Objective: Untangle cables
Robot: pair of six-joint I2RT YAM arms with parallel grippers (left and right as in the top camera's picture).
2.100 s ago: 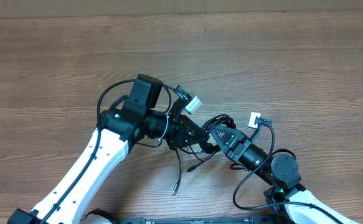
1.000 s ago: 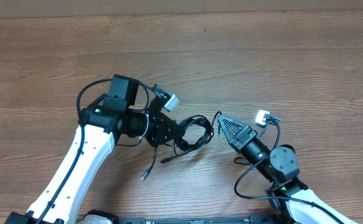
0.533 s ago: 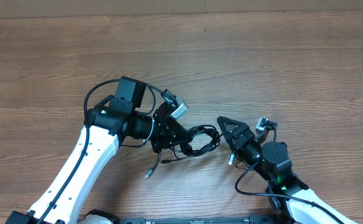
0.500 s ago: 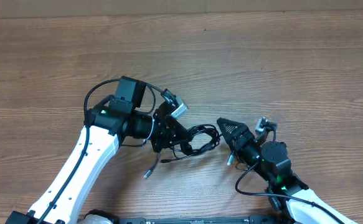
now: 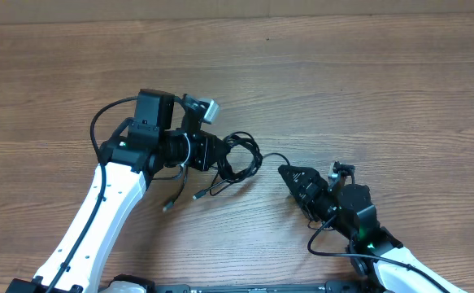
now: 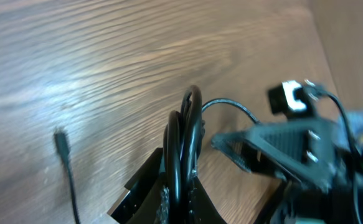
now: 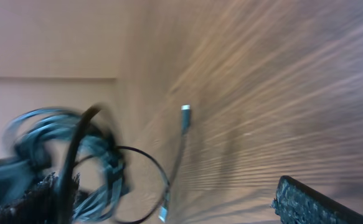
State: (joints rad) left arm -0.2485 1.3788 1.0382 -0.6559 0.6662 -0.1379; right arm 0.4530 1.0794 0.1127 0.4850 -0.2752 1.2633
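Note:
My left gripper brings the bundle down onto the open wood (image 5: 244,182) between the arms next, since the loops of the bundle still hang above the table.
A bundle of black cables (image 5: 241,157) hangs in loops from my left gripper (image 5: 218,155), which is shut on it. In the left wrist view the loops (image 6: 182,140) stand up from between the closed fingers of that gripper (image 6: 181,200). Two loose plug ends (image 5: 171,200) trail onto the wood below the left arm. One thin strand (image 5: 275,156) runs from the bundle toward my right gripper (image 5: 295,179). The right gripper (image 7: 175,208) is wide open, holding nothing. The bundle (image 7: 84,158) sits just off its left finger (image 7: 41,202).
The wooden table (image 5: 367,89) stretches back to an edge along the top of the overhead view. The right arm's own cable (image 5: 322,240) loops beside its wrist near the front edge. Silver-tipped plugs (image 7: 184,111) lie on the wood ahead of the right gripper.
The right gripper has opened and sunk toward the front edge. The left gripper has carried the bundle up and to the left, away from the right gripper.

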